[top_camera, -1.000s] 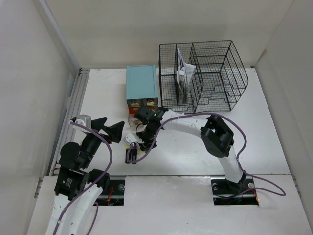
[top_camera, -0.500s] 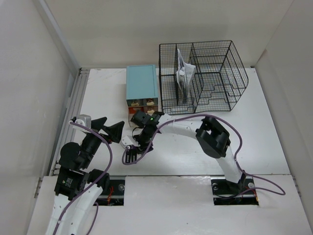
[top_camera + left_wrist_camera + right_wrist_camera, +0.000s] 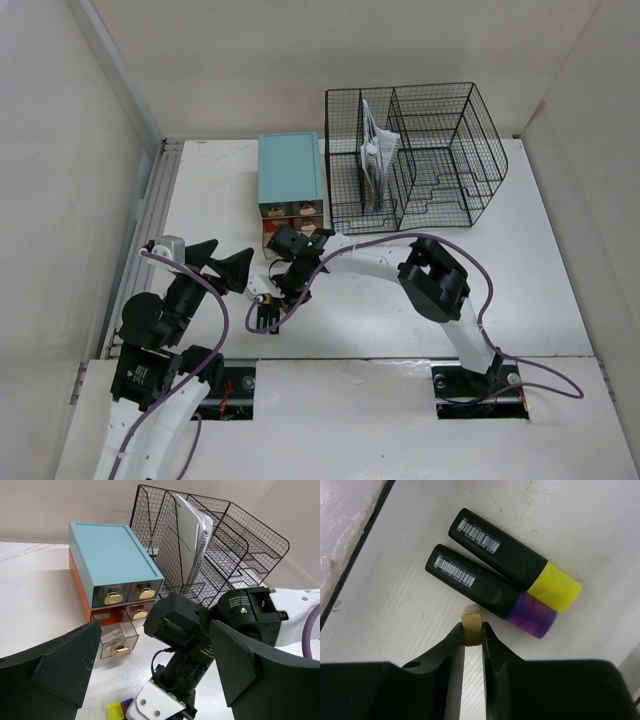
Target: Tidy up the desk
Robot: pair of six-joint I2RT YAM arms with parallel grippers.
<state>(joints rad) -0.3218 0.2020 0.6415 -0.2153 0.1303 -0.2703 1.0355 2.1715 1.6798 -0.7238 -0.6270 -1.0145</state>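
Note:
My right gripper holds the block and will move up and carry it outward over the clear drawer [image 3: 271, 243] to let go of it inside, because the drawer is pulled out with its top open.
The white desk [image 3: 560, 270] carries two black highlighters lying side by side, one with a yellow cap [image 3: 512, 560] and one with a purple cap [image 3: 485, 591]. My right gripper [image 3: 472, 630] is shut on a small yellowish block [image 3: 471, 622], which sits right against the purple highlighter's barrel. In the top view the right gripper [image 3: 266, 318] points down at the near left of the desk. My left gripper [image 3: 222, 262] is open and empty, just left of it. In the left wrist view both caps [image 3: 118, 710] show beside the right wrist.
A teal-topped drawer box [image 3: 290, 178] stands at the back, with one clear drawer [image 3: 112, 640] pulled out. A black wire mesh rack [image 3: 415, 155] holding a notebook [image 3: 375, 155] stands to its right. A grey rail [image 3: 150, 230] runs along the left edge.
My right arm has shifted slightly left and nearer, with its gripper staying low over the highlighters. The left arm has not moved.

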